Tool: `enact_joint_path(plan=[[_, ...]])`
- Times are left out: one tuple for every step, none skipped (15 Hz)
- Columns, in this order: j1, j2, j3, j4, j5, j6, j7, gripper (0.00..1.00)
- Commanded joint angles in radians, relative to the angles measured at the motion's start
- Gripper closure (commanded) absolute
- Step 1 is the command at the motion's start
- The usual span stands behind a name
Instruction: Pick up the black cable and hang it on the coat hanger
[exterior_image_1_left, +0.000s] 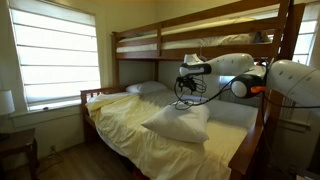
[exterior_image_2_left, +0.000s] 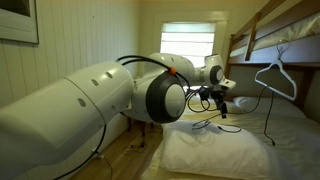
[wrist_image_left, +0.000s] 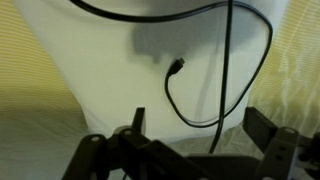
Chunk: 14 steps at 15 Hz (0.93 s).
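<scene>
The piece of cable already runs between my gripper's open fingers. Next I will ease my gripper away from the cable's plug end toward the pillow's edge and close on that piece.
The black cable (wrist_image_left: 222, 80) lies in loose loops on a white pillow (wrist_image_left: 100, 50), with its plug end free near the middle of the wrist view. One strand runs down between my two fingers. My gripper (wrist_image_left: 198, 114) is open, fingers wide apart, just above the pillow and cable. In an exterior view my gripper (exterior_image_2_left: 219, 100) points down over the cable (exterior_image_2_left: 205, 126) on the pillow (exterior_image_2_left: 215, 152). The white coat hanger (exterior_image_2_left: 268, 68) hangs from the upper bunk, to the right of and above my gripper. My gripper also shows in the exterior view from the bed's foot (exterior_image_1_left: 186, 84).
A wooden bunk bed (exterior_image_1_left: 135, 42) with a yellow sheet (exterior_image_1_left: 125, 125) fills the room. A second pillow (exterior_image_1_left: 148, 88) lies at the head. A window (exterior_image_1_left: 60, 50) is on the left wall. The upper bunk rail (exterior_image_2_left: 270, 30) runs above the hanger.
</scene>
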Motion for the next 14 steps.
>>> enact_joint_path(plan=[[-0.027, 0.053, 0.030, 0.060, 0.033, 0.012, 0.016, 0.00], [-0.028, 0.060, 0.029, 0.066, 0.027, 0.014, 0.022, 0.00], [-0.029, 0.065, 0.027, 0.072, 0.022, 0.017, 0.028, 0.00], [-0.026, 0.070, 0.017, 0.077, 0.012, 0.022, 0.042, 0.00], [-0.024, 0.074, 0.009, 0.083, 0.004, 0.027, 0.052, 0.00], [-0.023, 0.076, 0.007, 0.085, 0.002, 0.025, 0.055, 0.00], [-0.022, 0.079, 0.003, 0.088, -0.001, 0.024, 0.060, 0.00], [-0.038, 0.110, 0.023, 0.149, -0.026, -0.008, 0.069, 0.00], [-0.035, 0.114, 0.016, 0.158, -0.036, -0.016, 0.085, 0.00], [-0.030, 0.125, 0.002, 0.175, -0.055, -0.009, 0.112, 0.00], [-0.017, 0.149, -0.036, 0.200, -0.093, 0.020, 0.189, 0.00], [-0.011, 0.163, -0.047, 0.215, -0.118, 0.025, 0.233, 0.00], [0.000, 0.180, -0.069, 0.227, -0.156, 0.033, 0.271, 0.00], [0.027, 0.137, -0.091, 0.127, -0.197, 0.079, 0.303, 0.00]])
